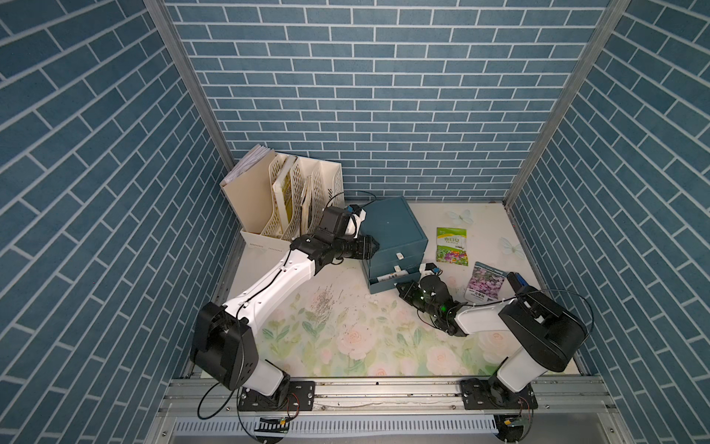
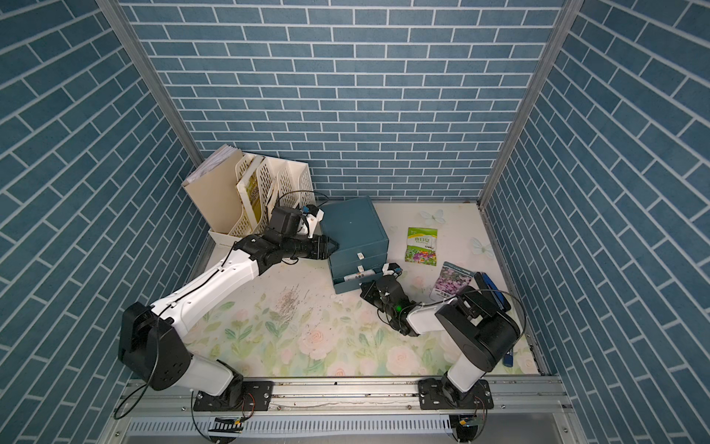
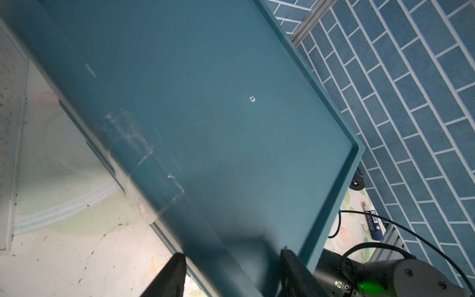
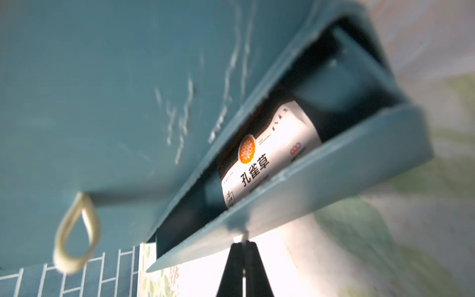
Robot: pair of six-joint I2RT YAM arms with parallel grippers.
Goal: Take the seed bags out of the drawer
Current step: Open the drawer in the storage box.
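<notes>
The robot's right gripper will next pull the half-shut drawer back and let go of the drawer's tab over the flowered mat (image 1: 404,323), since that clear mat lies back of the gripper.
A teal drawer cabinet (image 1: 392,226) (image 2: 351,226) stands at the back middle, its lowest drawer (image 1: 384,285) (image 4: 334,174) pulled partly out. Inside lies a seed bag (image 1: 392,276) (image 4: 267,154) with a white label and an orange flower mark. My right gripper (image 1: 398,286) (image 4: 244,243) is shut on that drawer's small white pull tab. My left gripper (image 1: 376,246) (image 3: 231,253) is open at the cabinet's left side, near the front corner. Two more seed bags lie flat on the mat to the right, one green-white (image 1: 452,246) (image 2: 421,245) and one pink-purple (image 1: 485,282) (image 2: 451,280).
A cream file organizer (image 1: 292,200) with books and folders stands at the back left, close behind my left arm. A dark blue object (image 2: 491,288) lies by the right wall near the pink-purple bag. The upper drawer's loop handle (image 4: 77,231) hangs shut. Brick-pattern walls close three sides.
</notes>
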